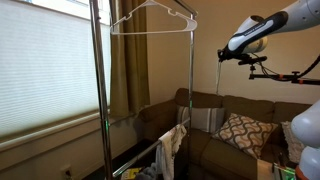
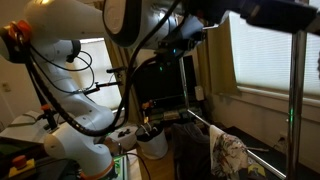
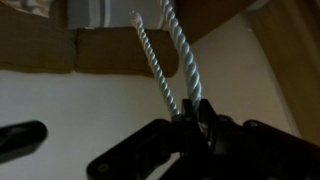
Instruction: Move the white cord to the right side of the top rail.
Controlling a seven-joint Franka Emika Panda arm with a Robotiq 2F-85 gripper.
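Note:
My gripper rises and turns next, lays the dangling cord across the top bar's far end (image 1: 192, 13) and releases it. That end is above my gripper, toward the window.
The white cord (image 3: 186, 60) is a twisted rope. In the wrist view two strands of it run up out of my gripper (image 3: 190, 115), which is shut on it. In an exterior view my gripper (image 1: 222, 54) is raised to the right of the garment rack, apart from it, and the white cord (image 1: 219, 76) hangs straight down from it as a thin line. The top rail (image 1: 178, 10) slants along the frame's top edge towards the far upright pole. A white plastic hanger (image 1: 130, 18) is up beside the top rail.
The rack's near pole (image 1: 98, 90) and far pole (image 1: 190, 100) stand in front of a brown sofa (image 1: 215, 135) with a patterned pillow (image 1: 242, 132). A pale cloth (image 1: 172, 145) hangs on the lower bar. A window with blinds (image 1: 45, 60) is beside the rack. The robot's base (image 2: 70, 130) and a rack pole (image 2: 295, 90) show in an exterior view.

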